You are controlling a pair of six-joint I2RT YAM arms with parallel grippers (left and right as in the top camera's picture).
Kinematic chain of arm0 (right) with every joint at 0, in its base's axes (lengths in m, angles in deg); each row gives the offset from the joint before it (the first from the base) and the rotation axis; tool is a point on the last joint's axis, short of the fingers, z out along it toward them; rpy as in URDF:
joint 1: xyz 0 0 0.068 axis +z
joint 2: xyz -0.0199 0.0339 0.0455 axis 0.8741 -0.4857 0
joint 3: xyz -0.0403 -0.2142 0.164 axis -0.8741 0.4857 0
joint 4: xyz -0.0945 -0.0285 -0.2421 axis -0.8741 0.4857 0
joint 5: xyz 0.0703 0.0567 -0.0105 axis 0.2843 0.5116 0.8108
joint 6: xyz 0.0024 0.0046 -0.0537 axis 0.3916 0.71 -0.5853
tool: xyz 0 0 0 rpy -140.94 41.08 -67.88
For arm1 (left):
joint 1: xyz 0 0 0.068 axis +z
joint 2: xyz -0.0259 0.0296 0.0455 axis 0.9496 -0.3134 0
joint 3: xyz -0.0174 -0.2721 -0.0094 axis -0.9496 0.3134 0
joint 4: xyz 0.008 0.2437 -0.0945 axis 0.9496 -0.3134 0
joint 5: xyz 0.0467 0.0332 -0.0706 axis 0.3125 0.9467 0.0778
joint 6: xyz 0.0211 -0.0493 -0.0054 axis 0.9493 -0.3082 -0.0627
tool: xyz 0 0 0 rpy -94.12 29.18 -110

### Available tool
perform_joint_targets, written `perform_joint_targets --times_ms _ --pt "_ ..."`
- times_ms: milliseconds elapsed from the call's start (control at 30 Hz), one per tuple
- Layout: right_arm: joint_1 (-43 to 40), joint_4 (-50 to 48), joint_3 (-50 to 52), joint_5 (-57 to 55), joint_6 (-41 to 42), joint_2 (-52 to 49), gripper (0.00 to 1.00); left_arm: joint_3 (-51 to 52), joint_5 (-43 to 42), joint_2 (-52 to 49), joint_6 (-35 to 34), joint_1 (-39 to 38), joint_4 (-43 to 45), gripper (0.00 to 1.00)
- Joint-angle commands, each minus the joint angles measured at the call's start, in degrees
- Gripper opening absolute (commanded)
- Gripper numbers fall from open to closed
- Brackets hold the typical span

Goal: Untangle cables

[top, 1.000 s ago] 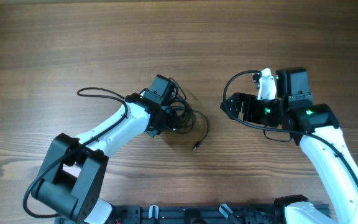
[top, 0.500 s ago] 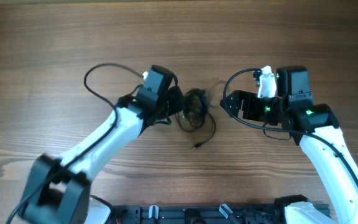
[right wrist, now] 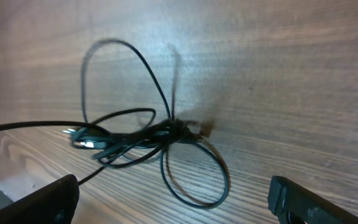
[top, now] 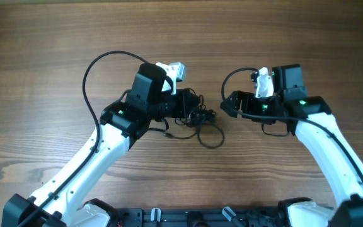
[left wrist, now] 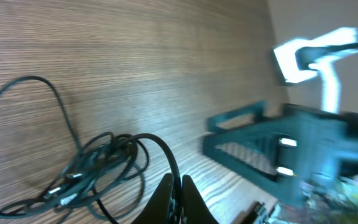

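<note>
I should next use my left gripper to pull its cord to the left in the overhead view, away from the knotted clump, and let the cord go there, because the tabletop is bare there.
The cables [top: 201, 117] are thin black cords in a knotted clump at mid-table, with one loose loop [top: 211, 136] trailing toward the front. My left gripper [top: 191, 104] is at the clump's left side. In the left wrist view its fingers [left wrist: 179, 190] are shut on one black cord that arcs up out of the clump [left wrist: 92, 171]. My right gripper [top: 227, 104] is open and empty just right of the clump. In the right wrist view its fingers [right wrist: 176, 205] are spread wide, with the knot [right wrist: 138, 137] and loop [right wrist: 194, 171] ahead of them.
The thick black wire of the left arm [top: 93, 72] arcs over the wooden table [top: 43, 38] at the left. The right arm's own wire [top: 235, 79] loops above its gripper. The arm bases [top: 194, 217] sit at the front edge.
My left arm has swung up and to the right, dragging the cable clump toward the right gripper. The right gripper has shifted slightly left toward the clump.
</note>
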Motion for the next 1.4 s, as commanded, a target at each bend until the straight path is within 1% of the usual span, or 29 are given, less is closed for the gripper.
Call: perform_joint_targets --times_ms 0,167,200,267,300,333,400,467,500,567,633,733,867,967,1000,1067,1200,1300,1333,1367 --pt "1.0 -0.2 -0.5 4.5 0.0 -3.9 1.00 -0.4 -4.3 1.1 1.5 -0.2 1.8 0.04" --pt "4.0 -0.2 -0.5 4.6 0.3 -7.3 0.99 -0.4 -5.0 1.1 1.4 -0.2 3.8 0.04" --pt "4.6 -0.3 -0.5 4.6 0.9 -7.6 0.98 -0.4 -5.6 1.1 1.3 -0.2 4.3 0.04" --pt "5.9 -0.8 -0.5 4.3 5.3 -8.2 0.93 -0.4 -6.1 1.1 1.3 -0.2 4.7 0.04" --pt "6.3 -1.2 -0.5 4.3 8.3 -8.5 0.88 -0.4 -6.1 1.1 1.3 -0.2 4.7 0.04" --pt "6.6 -1.6 -0.5 4.3 10.9 -8.6 0.86 -0.4 -6.1 1.1 1.3 -0.2 4.7 0.04" --pt "7.1 -3.0 -0.5 4.3 17.4 -8.6 0.77 -0.4 -6.1 1.1 1.3 -0.2 4.2 0.04" --pt "7.7 -4.7 -0.5 4.3 23.1 -8.6 0.72 -0.4 -6.1 1.1 1.3 -0.2 3.6 0.04" --pt "8.1 -5.7 -0.5 4.3 25.8 -8.6 0.68 -0.4 -6.1 1.1 1.3 -0.2 3.1 0.04" --pt "8.9 -7.8 -0.5 4.3 28.4 -8.6 0.65 -0.4 -6.2 1.1 1.3 -0.2 2.7 0.04" --pt "9.9 -9.8 -0.5 4.3 30.6 -8.6 0.65 -0.4 -6.7 1.1 1.3 -0.2 2.7 0.04" --pt "11.7 -11.0 -0.5 2.5 33.5 -8.6 0.59 -0.4 -6.7 1.1 1.3 -0.2 2.7 0.04" --pt "13.9 -10.2 -0.5 -0.5 36.7 -8.6 0.53 -0.4 -6.7 1.1 1.3 -0.2 2.7 0.04" --pt "15.2 -9.0 -0.5 -3.1 39.3 -8.6 0.45 -0.4 -6.7 1.1 1.3 -0.2 2.7 0.04" --pt "15.5 -8.7 -0.5 -3.8 39.6 -8.6 0.42 -0.4 -6.7 1.1 1.3 -0.2 2.7 0.04" --pt "15.6 -8.3 -0.5 -4.9 39.6 -8.6 0.32 -0.4 -6.7 1.1 1.3 -0.2 2.7 0.04" --pt "15.6 -7.7 -0.5 -8.6 39.7 -8.6 0.20 -0.4 -6.7 1.1 1.3 -0.2 2.7 0.04" --pt "15.6 -5.8 -0.5 -12.0 39.6 -8.6 0.07 -0.4 -6.6 1.1 1.4 -0.2 2.3 0.04" --pt "15.6 -3.8 -0.5 -14.9 39.6 -8.6 0.04 -0.4 -5.9 1.1 1.6 0.0 1.1 0.04" --pt "15.6 -2.5 -0.5 -17.0 39.6 -8.6 0.04 -0.4 -4.7 1.1 1.6 0.1 -0.1 0.04"
